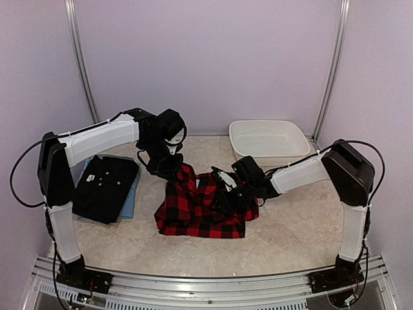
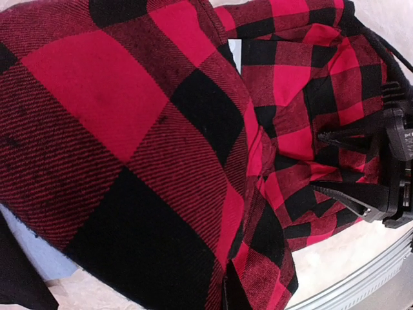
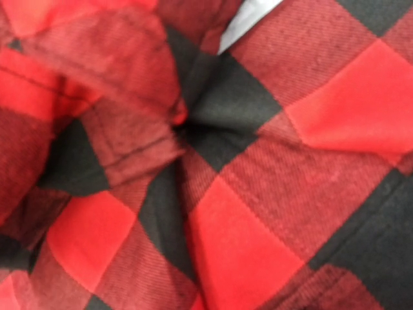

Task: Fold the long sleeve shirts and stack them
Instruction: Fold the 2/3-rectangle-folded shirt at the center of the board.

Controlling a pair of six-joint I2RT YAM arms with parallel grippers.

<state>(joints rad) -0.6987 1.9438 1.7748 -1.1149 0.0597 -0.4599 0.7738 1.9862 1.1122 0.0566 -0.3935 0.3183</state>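
The flannel shirt beside my right gripper is right of my left gripper in the top view, so next I will draw its cloth toward the black shirt (image 1: 103,184), then swing across and release.
The red-and-black checked flannel shirt (image 1: 193,213) lies rumpled mid-table and fills both wrist views (image 2: 129,129) (image 3: 258,194). My left gripper (image 1: 169,169) is at the shirt's far left corner, shut on the cloth, which rises up to it; its fingers are hidden by fabric. My right gripper (image 1: 222,195) (image 2: 322,163) is pressed into the shirt's right half. Its two black fingers (image 2: 345,194) stand apart with folds of flannel between them. At the left, a folded black shirt (image 1: 103,184) lies on top of a light blue one (image 1: 130,205).
A white rectangular basin (image 1: 268,139) with rounded corners stands at the back right. The metal rail (image 1: 206,284) of the table's near edge runs between the arm bases. Bare speckled tabletop (image 1: 303,226) shows to the right of the flannel shirt.
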